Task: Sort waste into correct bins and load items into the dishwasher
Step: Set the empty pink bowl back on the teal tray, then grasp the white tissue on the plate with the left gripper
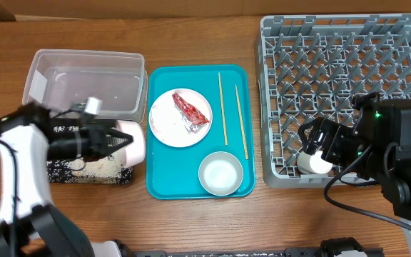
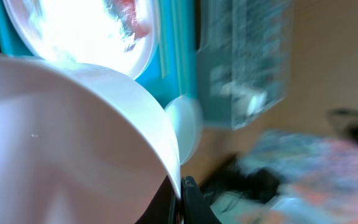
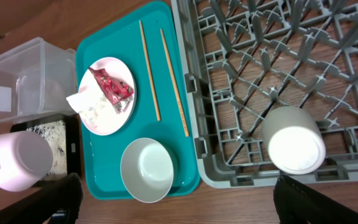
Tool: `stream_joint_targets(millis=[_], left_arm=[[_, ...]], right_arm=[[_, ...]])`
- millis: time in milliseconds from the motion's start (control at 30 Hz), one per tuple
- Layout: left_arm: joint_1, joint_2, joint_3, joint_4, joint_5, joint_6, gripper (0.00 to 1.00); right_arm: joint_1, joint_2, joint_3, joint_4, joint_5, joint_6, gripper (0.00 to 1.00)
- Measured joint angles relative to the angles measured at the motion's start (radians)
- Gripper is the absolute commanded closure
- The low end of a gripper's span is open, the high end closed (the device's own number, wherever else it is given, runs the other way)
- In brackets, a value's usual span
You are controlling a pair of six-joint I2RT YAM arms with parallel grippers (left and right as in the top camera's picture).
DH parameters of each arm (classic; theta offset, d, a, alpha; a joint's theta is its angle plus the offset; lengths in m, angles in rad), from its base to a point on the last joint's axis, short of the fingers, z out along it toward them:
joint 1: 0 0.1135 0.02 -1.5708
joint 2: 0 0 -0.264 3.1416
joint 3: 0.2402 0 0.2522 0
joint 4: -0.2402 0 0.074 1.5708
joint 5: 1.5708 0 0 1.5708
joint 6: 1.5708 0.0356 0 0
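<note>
Next I will swing my left gripper to the bare tray beside the white bowl, lower the bowl upright and release, as that lies below and to its right in the overhead view.
My left gripper (image 1: 117, 139) is shut on the rim of a pale-pink bowl (image 1: 133, 140), tipped on its side over the black tray (image 1: 63, 173), where rice grains (image 1: 100, 165) lie. In the left wrist view the bowl (image 2: 61, 143) fills the lower left of the frame, with the fingers (image 2: 182, 200) pinching its edge. The white plate (image 1: 170, 121) on the teal tray carries the red foil wrapper (image 1: 191, 112) and a white napkin (image 3: 82, 102). Two chopsticks (image 1: 222, 107) lie beside it, with a white bowl (image 1: 220, 173) in front. My right gripper (image 1: 327, 146) is open above a white cup (image 3: 294, 140) in the grey dish rack (image 1: 348, 64).
The clear tub (image 1: 84, 82) stands behind the black tray and holds only a white label. The teal tray (image 1: 159, 178) sits between the bins and the rack. Bare wooden table (image 3: 241, 202) runs along the front edge.
</note>
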Motion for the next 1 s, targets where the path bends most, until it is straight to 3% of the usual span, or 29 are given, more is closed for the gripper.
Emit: stream_joint_targets(millis=[133, 167, 367, 433, 500, 600, 867, 1000], left_arm=[[-0.216, -0.082, 0.004, 0.095, -0.22, -0.217, 0.96], [-0.368, -0.093, 0.004, 0.137, -0.364, -0.349, 0.96], [-0.776, -0.058, -0.034, 0.249, -0.721, -0.701, 0.96], [-0.88, -0.025, -0.063, 0.279, -0.813, -0.805, 0.91], [-0.923, 0.004, -0.071, 0.325, -0.859, -0.855, 0.86], [-0.964, 0.037, -0.071, 0.356, -0.897, -0.912, 0.48], [-0.945, 0.054, 0.007, 0.33, -0.987, -0.949, 0.32], [-0.884, 0.054, 0.101, 0.446, -1.089, -0.901, 0.23]], right_arm=[[0.0, 0.0, 0.0, 0.0, 0.0, 0.0, 0.0], [0.0, 0.0, 0.0, 0.0, 0.0, 0.0, 0.0], [0.0, 0.0, 0.0, 0.0, -0.001, -0.001, 0.0], [0.0, 0.0, 0.0, -0.001, 0.0, 0.0, 0.0], [0.0, 0.0, 0.0, 0.002, 0.0, 0.0, 0.0], [0.0, 0.0, 0.0, 0.008, 0.0, 0.0, 0.0], [0.0, 0.0, 0.0, 0.008, 0.0, 0.0, 0.0], [0.0, 0.0, 0.0, 0.009, 0.0, 0.0, 0.0]])
